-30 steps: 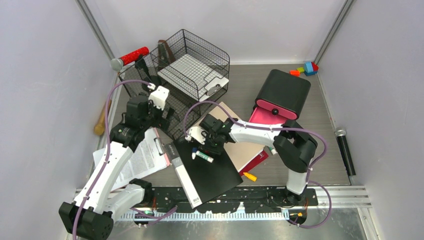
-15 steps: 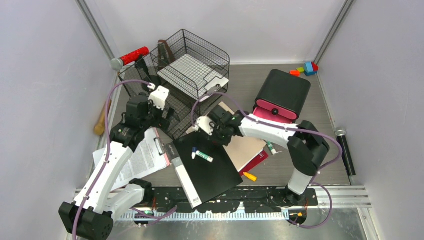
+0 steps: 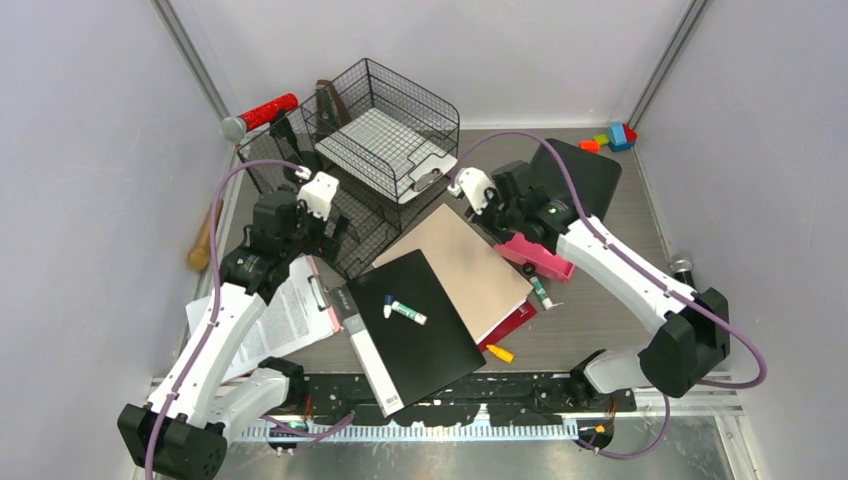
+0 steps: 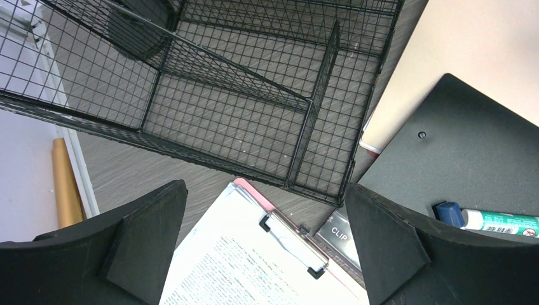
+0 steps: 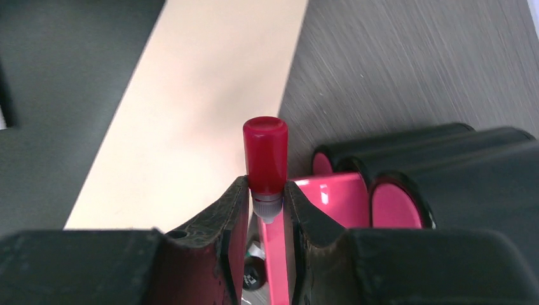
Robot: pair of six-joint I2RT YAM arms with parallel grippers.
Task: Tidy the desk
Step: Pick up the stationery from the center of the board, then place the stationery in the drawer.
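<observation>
The red-capped marker (image 5: 265,154) still needs to go down over the opening. My right gripper should first move past the pink drawer's rim by the tan folder.
The desk (image 3: 610,330) is a grey wood-grain top. My right gripper (image 3: 520,205) (image 5: 265,190) is shut on a red-capped marker (image 5: 265,154), which stands up between the fingers over the open pink drawer (image 5: 330,198) (image 3: 540,257) of the black drawer unit (image 3: 585,172). My left gripper (image 3: 338,228) (image 4: 267,203) hangs open and empty above a clipboard with printed paper (image 4: 254,267) (image 3: 290,315), beside the black wire-mesh rack (image 4: 254,108) (image 3: 390,130). A blue-capped marker (image 3: 405,312) lies on a black folder (image 3: 425,340).
A tan folder (image 3: 465,260) lies under the black one. A green marker (image 3: 540,293) and an orange marker (image 3: 500,353) lie near its right edge. A red microphone (image 3: 262,113), toy blocks (image 3: 612,137), a black microphone (image 3: 692,300) and a wooden stick (image 3: 203,240) lie along the walls.
My right arm has swung from over the black folder back and to the right, carrying the red-capped marker to the drawer unit. The left arm has not moved.
</observation>
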